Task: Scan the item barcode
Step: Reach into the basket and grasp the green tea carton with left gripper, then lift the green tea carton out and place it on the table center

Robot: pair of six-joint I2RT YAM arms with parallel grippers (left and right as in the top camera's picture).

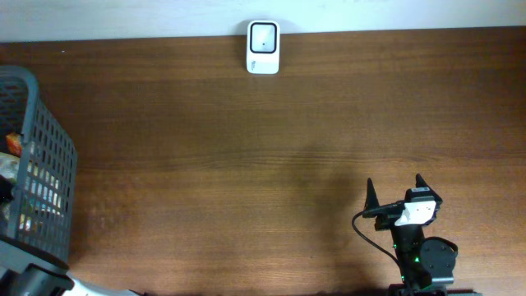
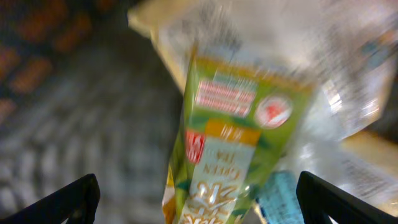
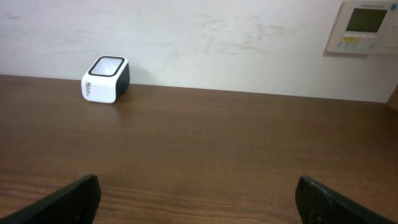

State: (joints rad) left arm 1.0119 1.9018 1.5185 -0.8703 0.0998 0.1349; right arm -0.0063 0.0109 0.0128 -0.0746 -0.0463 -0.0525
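My left gripper comes down into the basket next and closes across the green packet's lettered label (image 2: 217, 179), since the packet stands between the open fingers.
A green packet marked green tea (image 2: 233, 118) stands among other goods inside the basket, blurred in the left wrist view. My left gripper (image 2: 198, 190) is open around it, one finger far out on each side and neither touching it. The white barcode scanner (image 1: 263, 47) sits at the table's far edge by the wall, also in the right wrist view as the scanner (image 3: 106, 79) at far left. My right gripper (image 1: 395, 184) is open and empty near the front right, low over the wood.
A grey mesh basket (image 1: 37, 156) of packaged goods stands at the left edge. Beside the green packet lie a blue pack (image 2: 283, 196) and clear-wrapped items (image 2: 354, 68). A wall panel (image 3: 364, 25) hangs at the far right.
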